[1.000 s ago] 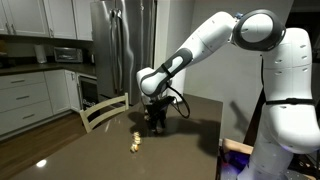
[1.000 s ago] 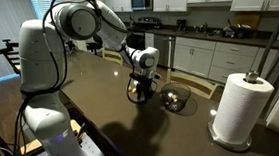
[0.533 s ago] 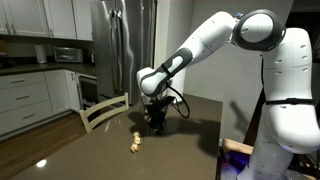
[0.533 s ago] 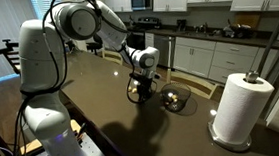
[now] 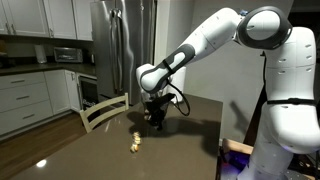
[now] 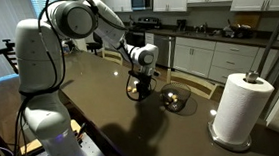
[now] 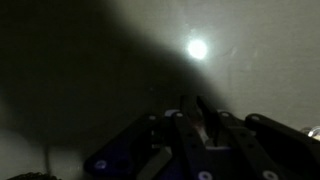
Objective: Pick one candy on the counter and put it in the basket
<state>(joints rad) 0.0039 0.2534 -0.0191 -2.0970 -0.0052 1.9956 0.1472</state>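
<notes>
Next, my gripper rises and carries the candy across over the open basket [image 6: 176, 98] to release it, since the basket sits beside my gripper, toward the paper towel roll.
My gripper [image 5: 155, 120] [image 6: 141, 91] hangs low over the dark brown counter [image 5: 100, 150] [image 6: 102, 116], fingers pointing down. In the wrist view the gripper [image 7: 196, 100] is shut, with a small pale pinkish candy [image 7: 200, 128] pinched between the fingers. Another yellowish candy [image 5: 135, 141] lies on the counter beside the gripper. The low round dark basket [image 6: 176, 98] sits just next to the gripper in an exterior view, with something light inside it.
A paper towel roll [image 6: 240, 108] stands on the counter beyond the basket. A wooden chair back [image 5: 104, 110] rises at the counter's edge. The white robot base [image 5: 252, 171] stands at the counter's side.
The jaws have gone from open to shut on a candy. The arm has lifted very slightly and otherwise stayed in place.
</notes>
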